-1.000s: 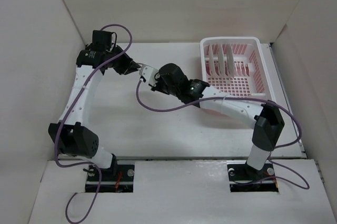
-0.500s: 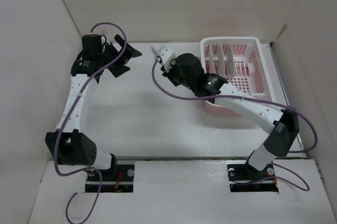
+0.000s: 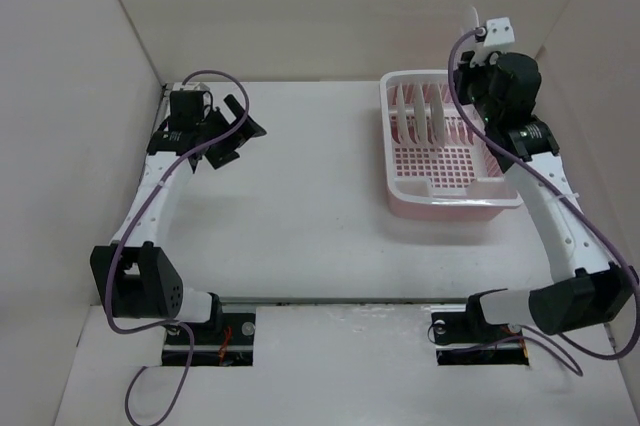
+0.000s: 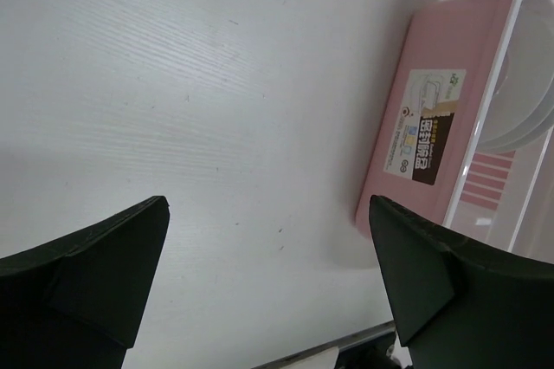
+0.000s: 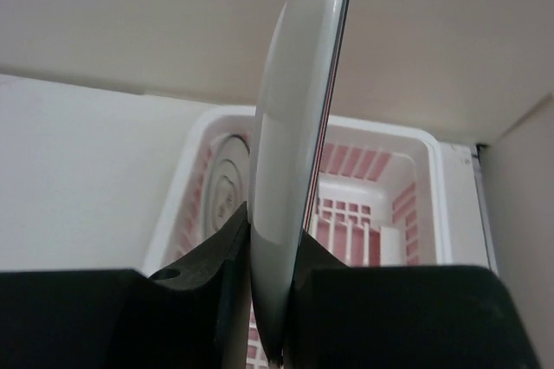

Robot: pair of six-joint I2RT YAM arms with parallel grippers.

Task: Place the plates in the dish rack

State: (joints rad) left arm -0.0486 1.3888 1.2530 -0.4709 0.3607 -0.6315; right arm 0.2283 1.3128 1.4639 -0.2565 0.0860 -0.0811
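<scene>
My right gripper holds the plate and should next move down into the dish rack (image 3: 470, 196), edge-on beside the upright white plates, because the space next to them is empty.
My right gripper (image 3: 482, 38) is raised over the far right corner of the pink dish rack (image 3: 470, 196), shut on a white plate (image 3: 473, 18) that shows only as a thin sliver from above. The right wrist view shows this plate (image 5: 299, 126) edge-on with a dark-striped rim, pinched between the black fingers (image 5: 216, 265), and the dish rack (image 5: 389, 161) lies below it. White plates (image 3: 420, 111) stand upright in the rack's left dividers. My left gripper (image 3: 235, 126) hovers wide open and empty over the table's far left.
The enclosure's back wall rises close behind the raised right gripper, and the right wall runs beside the rack. In the left wrist view the rack's labelled pink side (image 4: 428, 126) lies off to the right across bare white table (image 4: 216, 83).
The two grippers met mid-table at the plate. The left one opened, let go and drew back left. The right arm swung the plate rightward and up over the rack's far corner.
</scene>
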